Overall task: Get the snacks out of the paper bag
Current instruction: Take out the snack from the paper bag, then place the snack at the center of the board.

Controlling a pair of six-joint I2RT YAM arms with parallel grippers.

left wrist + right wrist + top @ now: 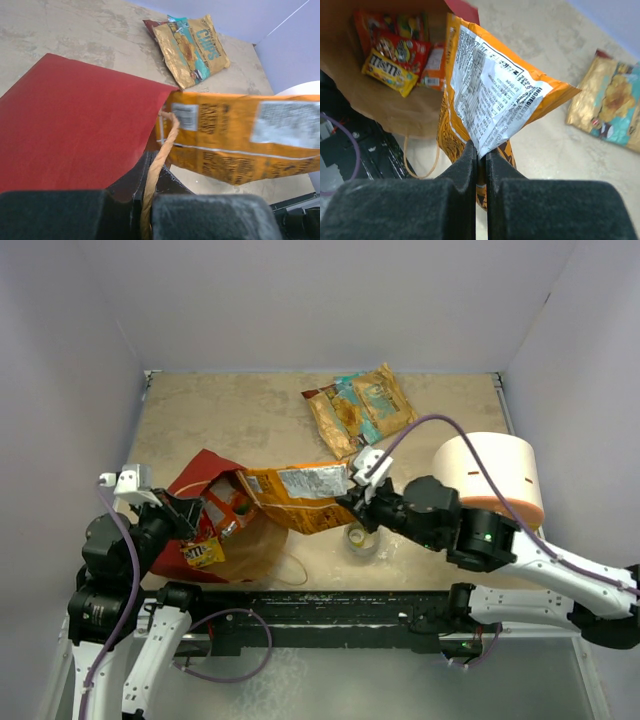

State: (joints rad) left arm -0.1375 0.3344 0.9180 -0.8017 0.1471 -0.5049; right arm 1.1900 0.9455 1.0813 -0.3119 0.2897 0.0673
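Note:
I need to carry the orange-brown packet (300, 495) outward over the golden-tan packet (364, 412) with my right gripper. I should let go of it there, since that spot is well clear of the bag.
The red paper bag (215, 530) lies on its side at the front left, its brown mouth facing right; it also shows in the left wrist view (70, 120). My left gripper (185, 512) is shut on the bag's loop handle (162, 152) at the rim. My right gripper (358, 502) is shut on the edge of the orange-brown snack packet (300, 495), held partly outside the bag's mouth (495, 95). Small red and yellow packets (395, 57) lie inside the bag. A golden-tan packet with teal marks (362, 408) lies on the table at the back.
A cream-white cylinder with an orange base (490, 478) stands at the right beside the right arm. A small tape roll (362, 539) lies just in front of the right gripper. Walls close in the table on three sides.

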